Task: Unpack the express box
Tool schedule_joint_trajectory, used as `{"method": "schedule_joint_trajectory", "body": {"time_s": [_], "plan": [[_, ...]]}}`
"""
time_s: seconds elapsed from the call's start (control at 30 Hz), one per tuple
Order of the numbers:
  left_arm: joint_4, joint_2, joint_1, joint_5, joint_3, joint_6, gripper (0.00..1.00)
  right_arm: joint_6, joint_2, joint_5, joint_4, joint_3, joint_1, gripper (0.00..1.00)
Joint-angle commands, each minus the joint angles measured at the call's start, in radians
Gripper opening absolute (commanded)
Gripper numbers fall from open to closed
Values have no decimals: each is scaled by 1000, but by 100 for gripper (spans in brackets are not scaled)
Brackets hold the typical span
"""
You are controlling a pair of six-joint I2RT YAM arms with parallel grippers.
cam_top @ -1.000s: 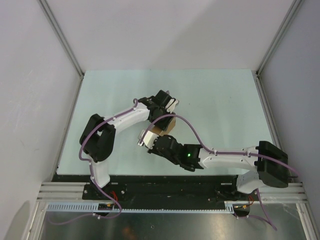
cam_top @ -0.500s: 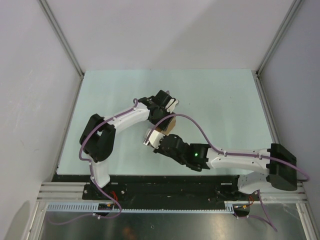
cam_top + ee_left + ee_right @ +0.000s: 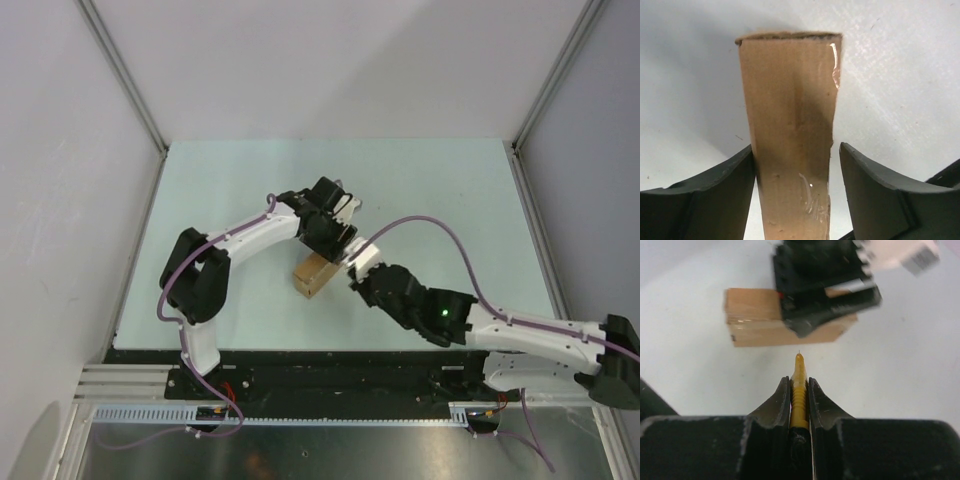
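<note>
The robot's right gripper will next move away from the box, to the right in the top view, and then go down to the table where its surface is bare (image 3: 412, 258).
The express box (image 3: 312, 275) is a small brown cardboard carton lying on the table. In the left wrist view the box (image 3: 790, 125) runs between the jaws of my left gripper (image 3: 796, 150). The left finger (image 3: 735, 180) touches its side and a narrow gap shows at the right finger (image 3: 865, 185). My left gripper (image 3: 338, 240) sits over the box's far right end. My right gripper (image 3: 799, 382) is shut on the yellow-black utility knife (image 3: 799, 395). The knife tip points at the box (image 3: 752, 320) from a short distance away, not touching. In the top view my right gripper (image 3: 362, 260) is just right of the box.
The pale green table (image 3: 450, 200) is fenced by grey walls at the left, back and right. The right arm (image 3: 520, 330) stretches low along the near right of the table. A purple cable (image 3: 440, 225) arcs above it.
My right gripper with the knife has swung from the box's near left side to its right side, uncovering the box. The left arm has hardly moved.
</note>
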Motion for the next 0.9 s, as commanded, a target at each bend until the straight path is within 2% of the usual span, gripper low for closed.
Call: {"method": "schedule_joint_trajectory", "body": {"time_s": [0.0, 0.13, 0.17, 0.3, 0.4, 0.43, 0.5, 0.63, 0.67, 0.73, 0.8, 0.87], "plan": [[-7, -49, -9, 71, 95, 33, 73, 256, -132, 68, -31, -79, -97, 0], [-6, -61, -6, 68, 141, 34, 77, 401, -192, -41, -75, -133, -258, 0], [-6, -65, -6, 65, 147, 34, 79, 424, -192, -78, -83, -150, -335, 0], [-6, -85, -3, 15, 170, 7, 80, 526, -140, -273, -118, -153, -495, 0], [5, -111, 2, -95, 166, -16, 81, 586, -77, -375, -129, -158, -612, 0], [10, -121, 3, -214, 161, -41, 82, 597, -51, -400, -126, -159, -638, 0], [21, -145, 8, -309, 144, -62, 85, 617, -23, -483, -115, -167, -731, 0], [51, -203, 36, -401, 97, -121, 94, 642, 47, -554, -125, -173, -855, 0], [68, -217, 43, -410, 83, -127, 96, 639, 61, -557, -126, -173, -870, 1], [85, -252, 63, -407, 52, -145, 99, 636, 67, -552, -128, -175, -902, 11], [102, -269, 82, -390, 31, -150, 100, 636, 83, -537, -132, -173, -919, 23], [103, -285, 89, -407, 24, -153, 100, 642, 101, -546, -146, -173, -956, 28]]}}
